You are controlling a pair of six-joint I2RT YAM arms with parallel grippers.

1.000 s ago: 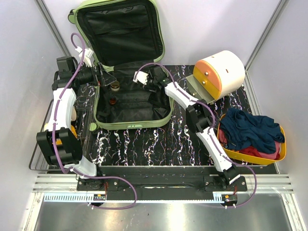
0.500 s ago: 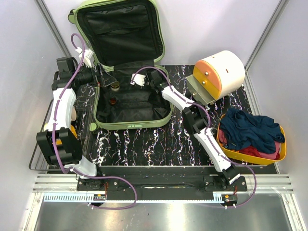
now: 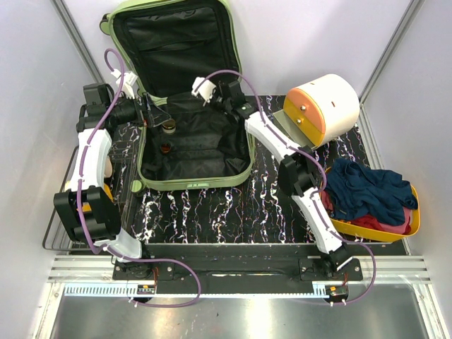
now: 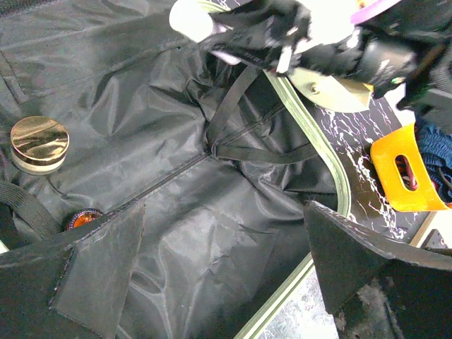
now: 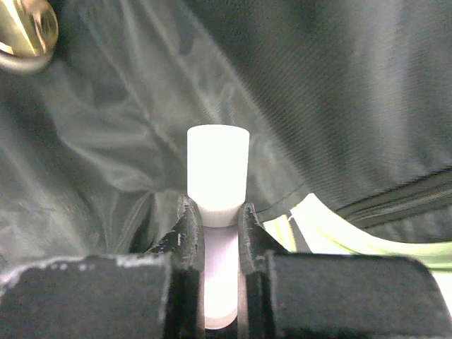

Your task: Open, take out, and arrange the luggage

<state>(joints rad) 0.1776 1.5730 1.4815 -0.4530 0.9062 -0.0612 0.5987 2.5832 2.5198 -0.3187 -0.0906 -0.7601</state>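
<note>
My right gripper holds the bottle and will next carry it past the luggage's rim to the drawer box, then down over its pale-green bottom drawer (image 3: 292, 129), which is pulled open.
The pale-green luggage (image 3: 198, 183) lies open on the table, its lid propped against the back wall and its black lining showing. My right gripper (image 3: 210, 92) hovers over the back of the lower half, shut on a white-capped pale bottle (image 5: 217, 169), which sticks out past the fingertips (image 5: 188, 219). The same bottle (image 4: 192, 18) shows at the top of the left wrist view. My left gripper (image 4: 222, 212) stands open at the luggage's left edge, nothing between its pads. A gold-lidded jar (image 4: 39, 143) and a small orange-capped item (image 4: 83, 217) rest on the lining.
An orange-and-white drawer box (image 3: 321, 106) stands at the back right. A yellow tray (image 3: 413, 226) heaped with dark blue and red clothes sits at the right edge. A clear container (image 3: 123, 169) and a wire rack (image 3: 60, 226) lie left of the luggage.
My right gripper has shut on the white-capped bottle and carried it up and toward the back of the luggage. The left arm has not moved.
</note>
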